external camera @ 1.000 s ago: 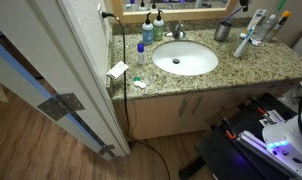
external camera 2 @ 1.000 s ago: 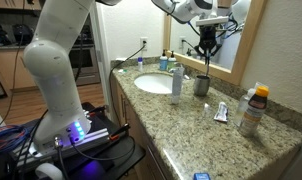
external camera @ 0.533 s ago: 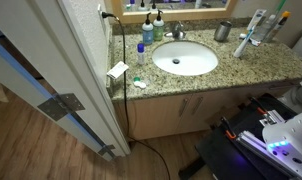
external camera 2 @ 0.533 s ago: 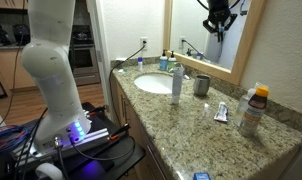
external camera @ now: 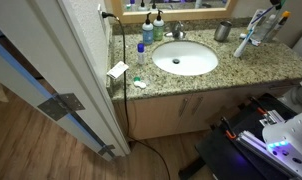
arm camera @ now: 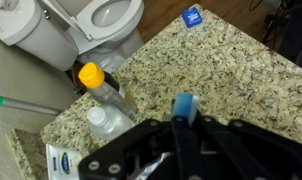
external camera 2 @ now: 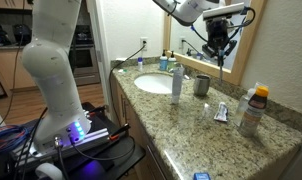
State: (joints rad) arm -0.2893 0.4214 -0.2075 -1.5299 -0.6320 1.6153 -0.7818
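Note:
The robot will next move its gripper down toward the granite counter beside the metal cup and release the slim blue toothbrush [arm camera: 184,103], because that part of the counter is below the gripper.
My gripper [arm camera: 184,126] is shut on a slim blue toothbrush [arm camera: 184,103], whose blue end sticks out past the black fingers in the wrist view. In an exterior view the gripper [external camera 2: 222,50] hangs in front of the mirror, above the granite counter [external camera 2: 191,125], with the brush pointing down. It is a little to the right of the metal cup [external camera 2: 201,85] and well above it. Below the gripper in the wrist view stand a yellow-capped bottle [arm camera: 91,76], a clear white-capped bottle [arm camera: 103,122] and a toothpaste tube [arm camera: 64,163].
A white sink [external camera 2: 154,83] with a tall blue bottle [external camera 2: 176,81] beside it lies left of the cup. An orange-capped bottle [external camera 2: 253,110] and a tube [external camera 2: 221,112] stand to the right. A toilet [arm camera: 101,15] sits beyond the counter's end; a small blue item [arm camera: 191,16] lies near the counter edge.
The gripper rose from just above the cup, then shifted right along the counter and came lower again, still shut on the toothbrush.

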